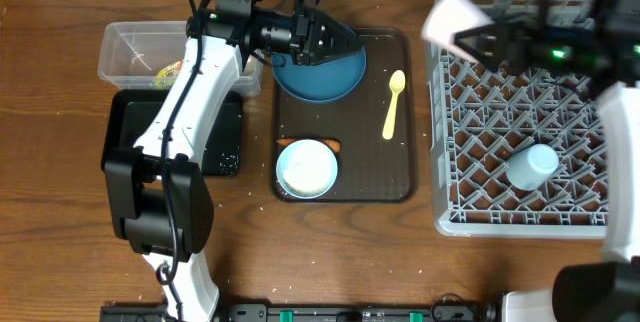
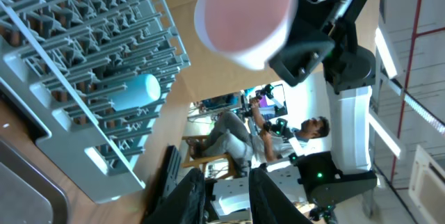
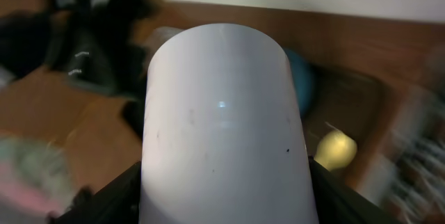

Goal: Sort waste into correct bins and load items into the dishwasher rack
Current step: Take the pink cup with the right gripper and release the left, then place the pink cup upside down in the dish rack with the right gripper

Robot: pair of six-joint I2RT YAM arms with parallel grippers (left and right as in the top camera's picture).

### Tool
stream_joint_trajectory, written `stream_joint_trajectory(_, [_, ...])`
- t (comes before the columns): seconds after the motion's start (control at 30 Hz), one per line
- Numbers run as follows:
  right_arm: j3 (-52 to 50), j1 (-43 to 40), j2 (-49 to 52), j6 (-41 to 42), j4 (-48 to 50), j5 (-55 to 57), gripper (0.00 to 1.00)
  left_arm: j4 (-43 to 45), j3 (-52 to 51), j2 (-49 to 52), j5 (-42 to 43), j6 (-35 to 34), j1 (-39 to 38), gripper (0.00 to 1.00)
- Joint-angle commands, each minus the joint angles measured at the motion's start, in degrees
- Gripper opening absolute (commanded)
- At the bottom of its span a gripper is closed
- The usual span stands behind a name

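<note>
The pink cup swings back and to the right in the overhead view next, in my right gripper. It then comes down beside the light-blue cup, where the rack's wires stand empty.
My right gripper is shut on the pink cup and holds it in the air over the far-left corner of the grey dishwasher rack. That cup fills the right wrist view, with a finger on each side of it. A light-blue cup lies in the rack. My left gripper hovers at the far rim of the big dark-blue bowl. Its jaws stand slightly apart around nothing. The small pale-blue bowl and the yellow spoon rest on the brown tray.
A clear tub at the far left holds a yellow-green wrapper. The black tray lies in front of it, partly under my left arm. An orange carrot peeks out beside the small bowl. Rice grains dot the table.
</note>
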Motion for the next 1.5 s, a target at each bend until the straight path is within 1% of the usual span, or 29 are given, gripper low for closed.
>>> stream_joint_trajectory(0.0, [0.15, -3.8, -4.31, 5.86, -4.02, 12.24, 0.56, 0.79, 0.83, -0.98, -2.25, 0.79, -0.11, 0.25])
stream_joint_trajectory(0.1, [1.38, -7.78, -7.1, 9.38, -11.1, 22.32, 0.56, 0.79, 0.83, -0.98, -8.09, 1.55, -0.11, 0.27])
stream_joint_trajectory(0.17, [2.64, -10.49, -8.52, 10.34, -15.76, 27.54, 0.56, 0.74, 0.79, -0.98, -11.96, 2.99, -0.11, 0.27])
stream_joint_trajectory(0.3, [4.79, -16.15, -9.79, 11.17, -23.71, 35.08, 0.58, -0.09, 0.76, -0.98, -21.66, 5.88, -0.13, 0.27])
stream_joint_trajectory(0.37, [4.92, -18.6, -9.68, 11.19, -26.29, 37.27, 0.59, -1.6, 0.76, -0.98, -27.08, 7.26, -0.13, 0.27])
stream_joint_trajectory(0.47, [4.92, -22.75, -8.55, 11.19, -29.92, 40.0, 0.59, -6.34, 0.76, -0.98, -37.62, 9.75, -0.17, 0.27])
stream_joint_trajectory(0.6, [4.92, -28.02, -5.75, 11.17, -31.89, 40.19, 0.57, -13.14, 0.76, -0.98, -49.94, 12.46, -0.44, 0.27])
stream_joint_trajectory(0.7, [4.92, -30.51, -2.51, 11.15, -33.11, 40.54, 0.57, -16.35, 0.76, -0.98, -55.65, 13.79, -0.92, 0.27])
stream_joint_trajectory(0.83, [4.9, -31.17, 2.69, 11.15, -34.32, 42.73, 0.57, -18.32, 0.66, -0.98, -61.86, 15.47, -2.1, 0.29])
stream_joint_trajectory(1.03, [4.9, -31.17, 9.29, 11.15, -34.29, 44.76, 0.59, -19.28, 0.5, -0.98, -68.08, 16.04, -3.8, 0.31])
stream_joint_trajectory(1.47, [4.85, -31.1, 19.04, 11.15, -32.44, 44.96, 0.59, -19.43, 0.42, -0.98, -68.89, 16.94, -4.31, 0.31])
